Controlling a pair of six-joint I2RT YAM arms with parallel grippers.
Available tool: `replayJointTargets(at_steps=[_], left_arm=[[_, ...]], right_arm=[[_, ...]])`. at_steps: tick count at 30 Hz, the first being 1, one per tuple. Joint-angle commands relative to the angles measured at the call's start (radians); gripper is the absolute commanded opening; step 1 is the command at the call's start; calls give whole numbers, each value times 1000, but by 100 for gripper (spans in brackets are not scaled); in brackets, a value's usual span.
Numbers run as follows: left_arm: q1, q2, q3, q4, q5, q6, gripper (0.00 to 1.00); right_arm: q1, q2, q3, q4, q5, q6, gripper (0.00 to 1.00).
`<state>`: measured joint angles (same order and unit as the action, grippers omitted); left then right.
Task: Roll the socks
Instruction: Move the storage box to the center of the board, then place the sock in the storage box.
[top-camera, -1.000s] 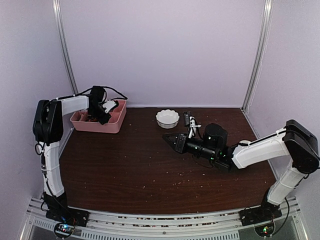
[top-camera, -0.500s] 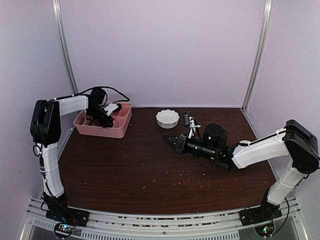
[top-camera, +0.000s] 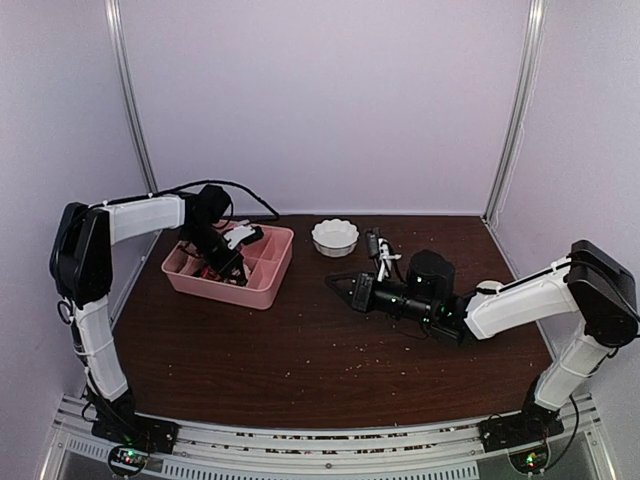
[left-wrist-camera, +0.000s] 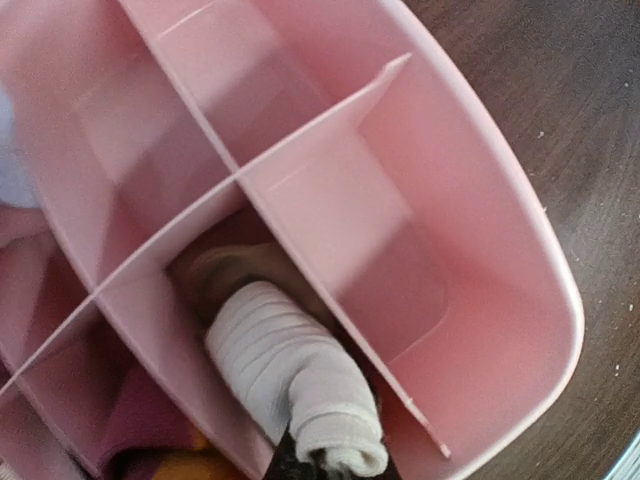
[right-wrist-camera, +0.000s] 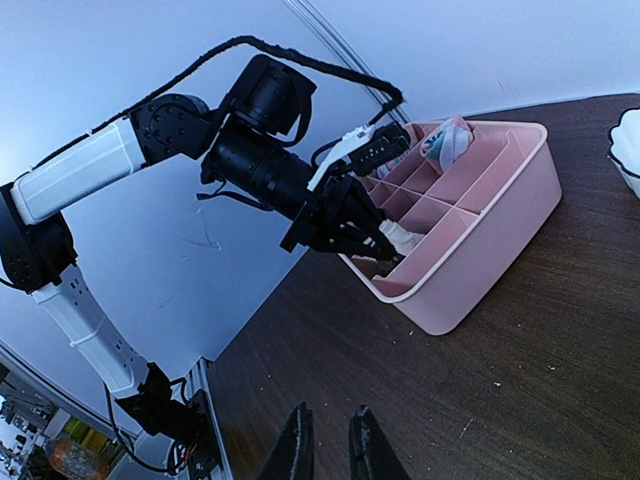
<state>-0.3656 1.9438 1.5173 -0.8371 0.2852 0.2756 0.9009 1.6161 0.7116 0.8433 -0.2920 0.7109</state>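
Observation:
I will lift my left gripper over the bin's divider, then lower the sock, which is cream-white fabric, and release it into the bin's empty section (left-wrist-camera: 142, 172), which is outward of my gripper.
My left gripper (top-camera: 222, 262) reaches down into a pink divided bin (top-camera: 262, 296) and is shut on the cuff end of a rolled cream ribbed sock (left-wrist-camera: 290, 370) lying in one compartment. A tan-brown fabric piece (left-wrist-camera: 225, 270) lies under and behind it in the same compartment. In the right wrist view the left gripper (right-wrist-camera: 385, 240) and the cream sock (right-wrist-camera: 405, 238) show at the bin's near corner. My right gripper (top-camera: 335, 281) hovers low over the table middle, empty, its jaws almost together (right-wrist-camera: 330, 445).
A white scalloped bowl (top-camera: 335, 237) stands at the back centre, right of the bin. Other compartments hold a pale bundle (right-wrist-camera: 450, 145) and magenta-orange fabric (left-wrist-camera: 150, 430). Walls close in the left, back and right sides.
The pink bin has slid right and toward the near side with my left gripper inside it. The right arm has barely moved.

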Motion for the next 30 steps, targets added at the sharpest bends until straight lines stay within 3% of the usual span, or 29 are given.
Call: replayJointTargets(at_steps=[1,6,30], left_arm=[[12,-96,165,-90,-177,-8,0],[7,-71,312,-149,-182,-11,0],[-8,315,618,-119,-196,-12,0]], right_arm=[[-3,-1,-6,0,-23,0,13],[-3,25,3,15,-39,13,13],[-3,44,-33,79,-55,45,9]])
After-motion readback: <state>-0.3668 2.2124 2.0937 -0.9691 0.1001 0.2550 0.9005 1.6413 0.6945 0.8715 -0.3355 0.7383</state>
